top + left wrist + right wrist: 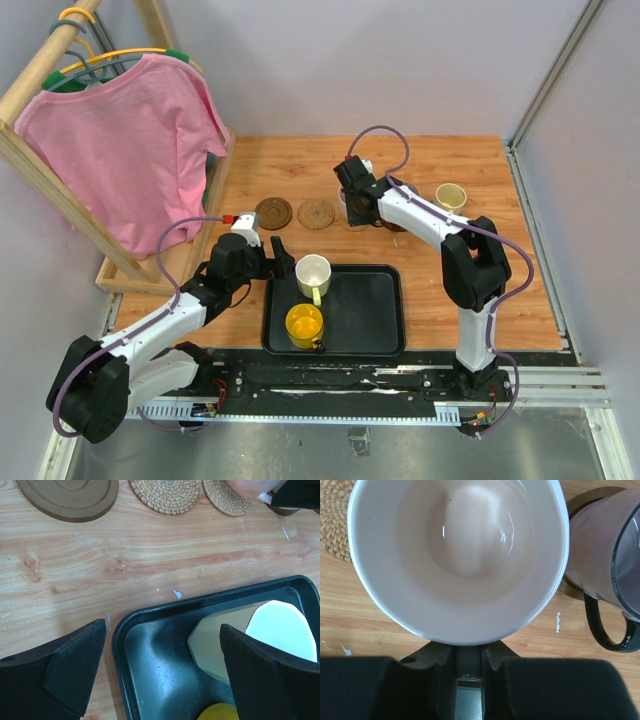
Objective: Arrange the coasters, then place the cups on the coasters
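Note:
I should lower the hanging pink cup's base onto the tan coaster below my right gripper, then release the cup's handle.
My right gripper (468, 662) is shut on the handle of the pink cup (457, 555), which hangs upright over the wood at the back. Right of it the greyish purple cup (602, 565) stands on a dark coaster (592, 497), and a woven tan coaster (335, 522) lies to its left. My left gripper (162, 672) is open over the black tray's (120, 635) back-left corner, beside the white cup (225, 647). The yellow cup (304, 325) also stands in the tray. A dark coaster (273, 212) and a tan coaster (316, 213) lie behind the tray. The cream cup (451, 196) stands far right.
A wooden rack (60, 190) with a pink shirt (130, 150) fills the left side, its base close to my left arm. Grey walls close in the back and right of the wooden table (520, 290).

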